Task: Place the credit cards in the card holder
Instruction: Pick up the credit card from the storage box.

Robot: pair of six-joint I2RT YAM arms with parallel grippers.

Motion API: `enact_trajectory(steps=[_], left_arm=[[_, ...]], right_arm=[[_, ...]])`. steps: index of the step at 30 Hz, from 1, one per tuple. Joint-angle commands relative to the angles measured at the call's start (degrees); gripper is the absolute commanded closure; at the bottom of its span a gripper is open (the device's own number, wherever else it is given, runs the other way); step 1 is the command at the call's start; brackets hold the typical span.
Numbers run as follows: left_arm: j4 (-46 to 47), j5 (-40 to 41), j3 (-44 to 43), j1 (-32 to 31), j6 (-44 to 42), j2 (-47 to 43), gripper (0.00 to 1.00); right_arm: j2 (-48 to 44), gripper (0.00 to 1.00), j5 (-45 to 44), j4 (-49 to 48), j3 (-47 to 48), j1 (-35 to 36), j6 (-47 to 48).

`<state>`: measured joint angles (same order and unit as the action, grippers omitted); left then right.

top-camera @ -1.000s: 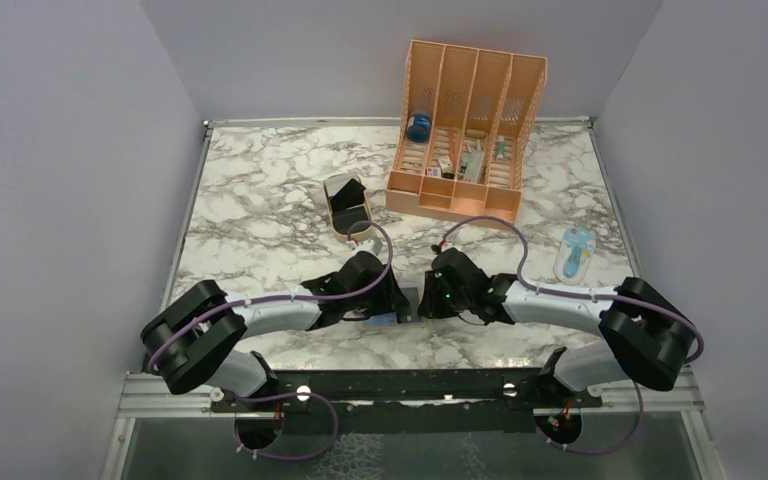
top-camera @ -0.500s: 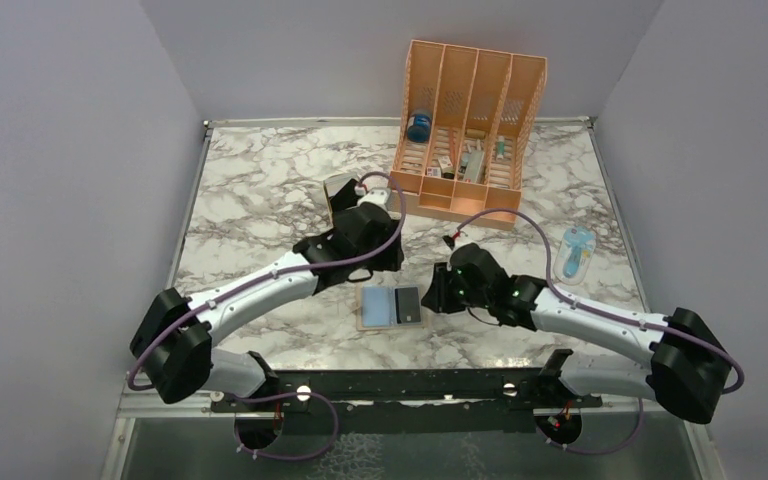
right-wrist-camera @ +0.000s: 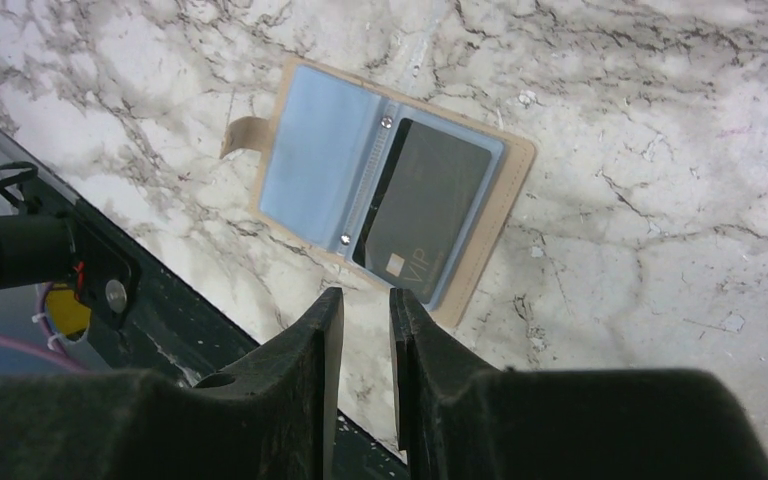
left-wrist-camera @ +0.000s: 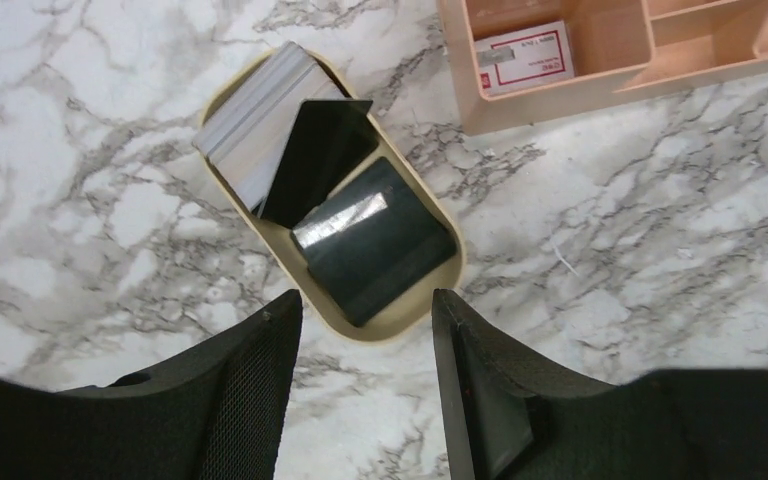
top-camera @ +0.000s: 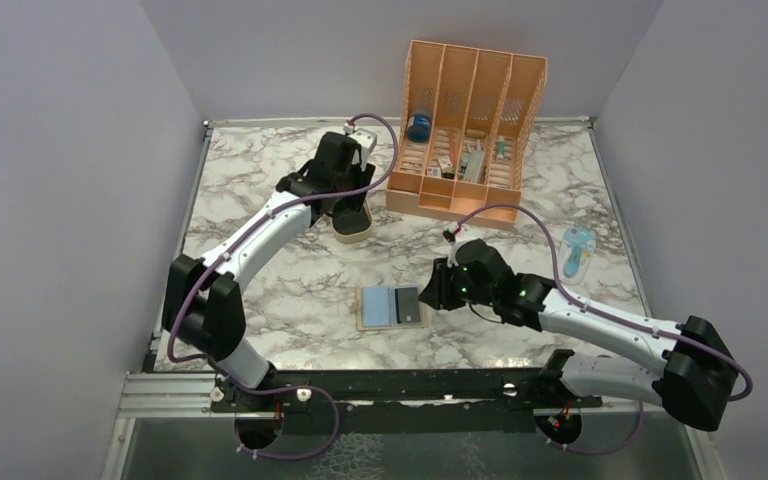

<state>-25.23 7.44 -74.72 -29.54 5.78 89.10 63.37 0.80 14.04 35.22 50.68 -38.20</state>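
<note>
The dark credit card in the tray leans on the stack with its top edge raised, so my left gripper moves outward and down onto that edge next.
The wallet (top-camera: 380,308) lies open on the marble near the front middle; its light-blue pockets (right-wrist-camera: 315,175) face up. One dark card (right-wrist-camera: 425,215) sits in its right pocket. Several more credit cards lie in the tan oval tray (left-wrist-camera: 385,322): a stack of light-grey ones, a black one (left-wrist-camera: 320,150) and a dark one (left-wrist-camera: 375,240). My left gripper (left-wrist-camera: 365,300) is open and empty, hovering over the tray's near end (top-camera: 352,228). My right gripper (right-wrist-camera: 363,298) hovers just beside the wallet's right edge, jaws a narrow gap apart, holding nothing.
The big orange slotted organizer (top-camera: 465,130) stands at the back, right of the tray, and its front edge shows in the left wrist view (left-wrist-camera: 610,90). A light-blue object (top-camera: 574,252) lies at the right. The table's black front rail (right-wrist-camera: 110,290) is close to the wallet.
My left arm has swung from the wallet out to the tray at the back. My right gripper has risen at the right edge of the open wallet.
</note>
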Motion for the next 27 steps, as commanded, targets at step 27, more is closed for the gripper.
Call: enact_trajectory(steps=[27], left_arm=[[-1.17, -16.5, -23.19, 8.96, -23.75, 28.71, 0.64]], right_arm=[[3.13, 0.75, -0.79, 3.53, 7.55, 0.22, 2.52]])
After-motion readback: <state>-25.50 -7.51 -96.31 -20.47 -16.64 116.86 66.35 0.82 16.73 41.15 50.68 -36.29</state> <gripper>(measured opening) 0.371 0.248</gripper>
